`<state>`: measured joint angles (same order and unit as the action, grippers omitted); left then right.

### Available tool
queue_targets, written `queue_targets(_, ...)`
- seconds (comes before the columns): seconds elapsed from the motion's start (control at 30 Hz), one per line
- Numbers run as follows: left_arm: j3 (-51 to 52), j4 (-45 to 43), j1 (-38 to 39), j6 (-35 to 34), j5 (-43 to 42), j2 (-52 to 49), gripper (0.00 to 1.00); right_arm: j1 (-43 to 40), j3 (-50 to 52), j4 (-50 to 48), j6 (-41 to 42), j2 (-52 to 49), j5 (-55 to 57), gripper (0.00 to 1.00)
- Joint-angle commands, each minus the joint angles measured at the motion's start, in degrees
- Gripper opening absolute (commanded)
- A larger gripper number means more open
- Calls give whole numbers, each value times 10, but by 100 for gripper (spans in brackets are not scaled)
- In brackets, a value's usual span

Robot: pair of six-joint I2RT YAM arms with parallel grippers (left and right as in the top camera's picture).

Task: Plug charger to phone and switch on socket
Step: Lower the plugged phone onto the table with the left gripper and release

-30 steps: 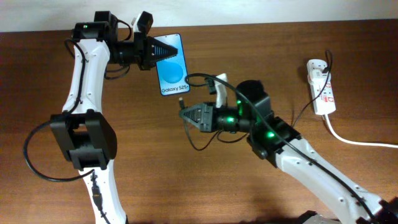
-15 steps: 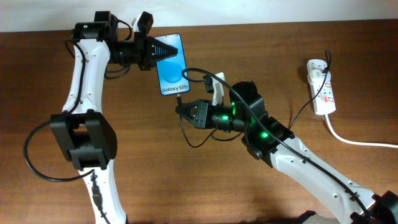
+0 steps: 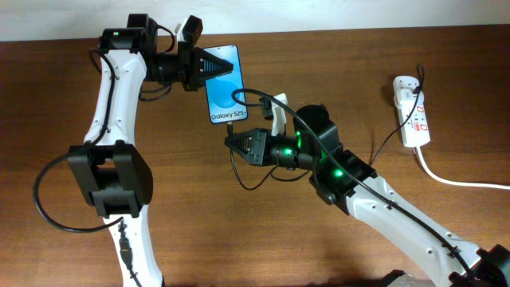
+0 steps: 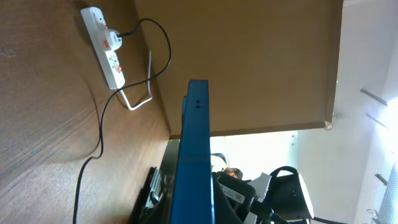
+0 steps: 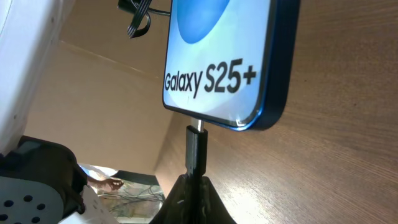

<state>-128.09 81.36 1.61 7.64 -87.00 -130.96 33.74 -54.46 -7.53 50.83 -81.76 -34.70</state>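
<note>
My left gripper moves down next, tilts the phone flat onto the bare wood below it, then releases, since I still hold the phone off the table.
The phone, blue screen reading "Galaxy S25+", is held off the table by my left gripper, shut on its upper edge. In the left wrist view the phone shows edge-on between the jaws. My right gripper is shut on the charger plug tip, whose metal end touches the phone's bottom edge. The thin black charger cable runs right to the socket, a white strip with red switches, where its white plug sits.
The socket's thick white lead runs off the right edge. The socket also shows in the left wrist view at the table's far edge. Slack cable loops under the right gripper. Bare wood lies at front left.
The right gripper moved left and up to the phone's bottom edge with the plug tip. The left gripper shifted the phone slightly right.
</note>
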Motion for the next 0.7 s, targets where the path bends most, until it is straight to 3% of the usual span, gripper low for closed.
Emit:
queue_targets(0.0,-6,4,13,-7,-17,3,0,-23,-1,-3,-11,0,8,4)
queue_targets(0.67,-6,6,29,-8,0,3,0,-43,-1,9,-37,0,9,5)
